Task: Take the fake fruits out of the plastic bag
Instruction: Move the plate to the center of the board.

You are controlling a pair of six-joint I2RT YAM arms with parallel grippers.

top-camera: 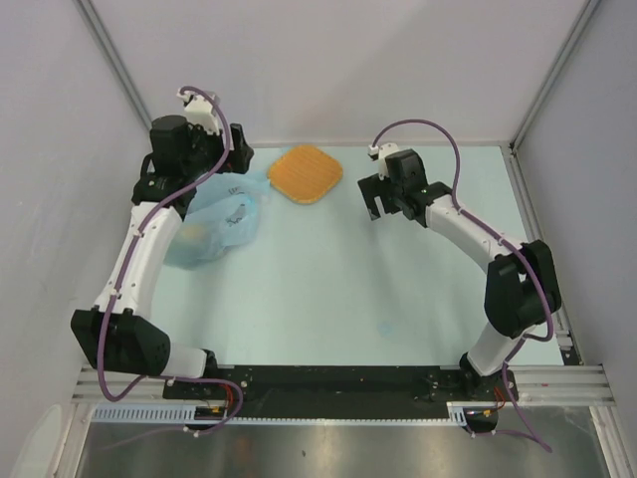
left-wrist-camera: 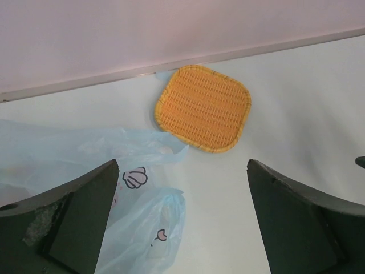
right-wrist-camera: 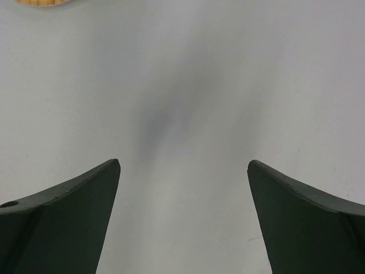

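Note:
The robot will turn its right gripper and lower it toward the left in the top view next, onto the tray's near rim [top-camera: 308, 201] [right-wrist-camera: 43, 3], because that rim faces bare table.
The pale blue plastic bag [top-camera: 217, 224] lies crumpled at the left of the table, with a yellow fruit [top-camera: 193, 234] showing dimly through it. In the left wrist view the bag [left-wrist-camera: 85, 171] shows small shell prints; the other fruits are hidden. My left gripper [top-camera: 235, 157] hangs open over the bag's far edge, its jaws wide apart [left-wrist-camera: 182, 194] with bag plastic under the left finger. My right gripper [top-camera: 376, 199] is open and empty above bare table [right-wrist-camera: 182, 194], to the right of the tray.
A woven orange tray [top-camera: 305, 173] lies flat at the back middle, between the two grippers; it also shows in the left wrist view [left-wrist-camera: 203, 107]. White enclosure walls stand close behind and at both sides.

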